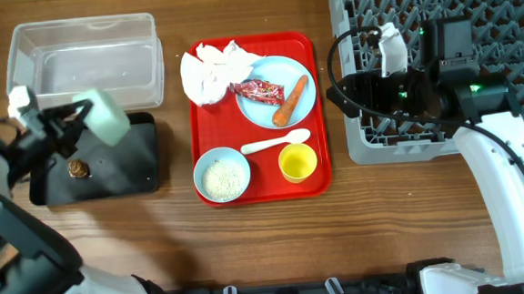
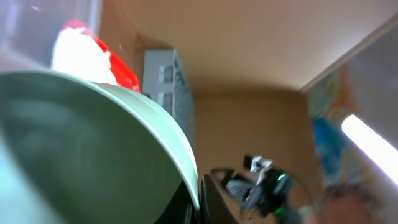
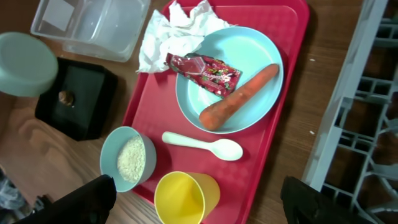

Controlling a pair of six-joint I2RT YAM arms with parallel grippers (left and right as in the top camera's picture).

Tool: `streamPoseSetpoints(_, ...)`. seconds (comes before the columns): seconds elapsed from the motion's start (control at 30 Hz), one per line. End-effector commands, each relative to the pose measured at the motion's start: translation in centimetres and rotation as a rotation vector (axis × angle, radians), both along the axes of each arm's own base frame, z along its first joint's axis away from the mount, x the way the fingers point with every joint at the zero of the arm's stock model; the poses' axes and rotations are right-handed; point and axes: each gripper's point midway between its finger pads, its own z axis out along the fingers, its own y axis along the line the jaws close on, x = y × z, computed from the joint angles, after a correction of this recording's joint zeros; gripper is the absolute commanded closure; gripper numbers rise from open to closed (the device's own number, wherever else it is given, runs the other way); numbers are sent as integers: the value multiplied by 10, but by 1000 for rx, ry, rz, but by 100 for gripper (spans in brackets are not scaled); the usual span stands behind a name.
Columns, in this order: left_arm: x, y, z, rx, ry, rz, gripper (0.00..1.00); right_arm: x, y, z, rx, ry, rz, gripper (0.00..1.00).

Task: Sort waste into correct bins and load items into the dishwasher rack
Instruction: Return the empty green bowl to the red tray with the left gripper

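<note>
The empty bowl turns upright in my left gripper next, then goes down onto the red tray's empty surface between the tissue and the rice bowl.
My left gripper [image 1: 85, 118] is shut on the rim of an empty pale green bowl [image 1: 107, 117], held tilted above the black tray [image 1: 140, 168]. A small brown lump [image 1: 78, 167] lies in that tray. In the left wrist view the bowl [image 2: 81, 149] fills the lower left of the frame and the jaws [image 2: 198, 202] pinch its edge. The clear tub [image 1: 84, 62] stands behind. On the red tray, the plate [image 1: 269, 110] holds the red wrapper [image 1: 260, 92] and the carrot [image 1: 291, 101]. Beside it are the tissue [image 1: 210, 73], the spoon [image 1: 275, 143], the yellow cup [image 1: 297, 161] and the rice bowl [image 1: 222, 177]. My right gripper [image 3: 198, 185] is open and empty, high above the left edge of the dishwasher rack.
The grey dishwasher rack [image 1: 472, 6] fills the back right, and my right arm reaches over its left edge. The flat red tray [image 1: 319, 116] lies in the middle of the wooden table. The rack's edge also shows in the right wrist view [image 3: 367, 112].
</note>
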Motion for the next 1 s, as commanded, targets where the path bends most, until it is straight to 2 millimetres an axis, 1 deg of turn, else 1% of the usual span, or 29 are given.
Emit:
streamPoseSetpoints(0.0, 2, -49, 40, 278, -122, -116, 96, 5, -2, 4, -18, -12, -17, 12)
streamPoseSetpoints(0.03, 4, -65, 43, 347, -134, -144, 96, 5, -2, 4, -18, -14, -17, 11)
streamPoseSetpoints(0.07, 5, -74, 42, 398, -134, -157, 96, 6, -2, 4, -18, -16, -17, 11)
streamPoseSetpoints(0.1, 9, -86, 37, 495, -120, -168, 96, 7, -2, 5, -18, -20, -17, 11)
streamPoseSetpoints(0.13, 11, -93, 31, 563, -101, -170, 96, 7, -2, 5, -18, -21, -18, 11)
streamPoseSetpoints(0.17, 15, -101, 18, 685, -60, -166, 96, 7, -2, 5, -17, -25, -17, 11)
streamPoseSetpoints(0.3, 20, -130, -24, 1040, 24, -205, 96, 8, -2, 6, -17, -27, -17, 11)
streamPoseSetpoints(0.4, 21, -163, -47, 1200, 14, -274, 96, 8, -2, 6, -17, -28, -18, 11)
streamPoseSetpoints(0.47, 21, -186, -62, 1259, -7, -327, 96, 9, -2, 6, -16, -31, -18, 11)
streamPoseSetpoints(0.5, 22, -194, -68, 1280, -11, -345, 96, 9, -2, 6, -16, -32, -17, 11)
streamPoseSetpoints(0.53, 21, -204, -79, 1318, -12, -371, 96, 9, -2, 6, -16, -33, -17, 11)
streamPoseSetpoints(0.57, 21, -208, -86, 1345, -8, -382, 96, 9, -2, 6, -16, -33, -17, 11)
streamPoseSetpoints(0.6, 21, -212, -98, 1387, 6, -398, 96, 9, -2, 6, -16, -32, -17, 11)
streamPoseSetpoints(0.67, 20, -212, -115, 1439, 56, -393, 96, 9, -2, 6, -16, -30, -18, 11)
streamPoseSetpoints(0.73, 18, -214, -132, 1470, 95, -411, 96, 9, -2, 6, -16, -30, -17, 11)
streamPoseSetpoints(0.8, 15, -218, -145, 1477, 114, -442, 96, 9, -2, 6, -17, -32, -17, 11)
streamPoseSetpoints(0.9, 11, -224, -159, 1487, 128, -480, 96, 9, -2, 6, -17, -32, -18, 11)
streamPoseSetpoints(0.97, 10, -227, -163, 1489, 126, -491, 96, 9, -2, 6, -16, -33, -18, 11)
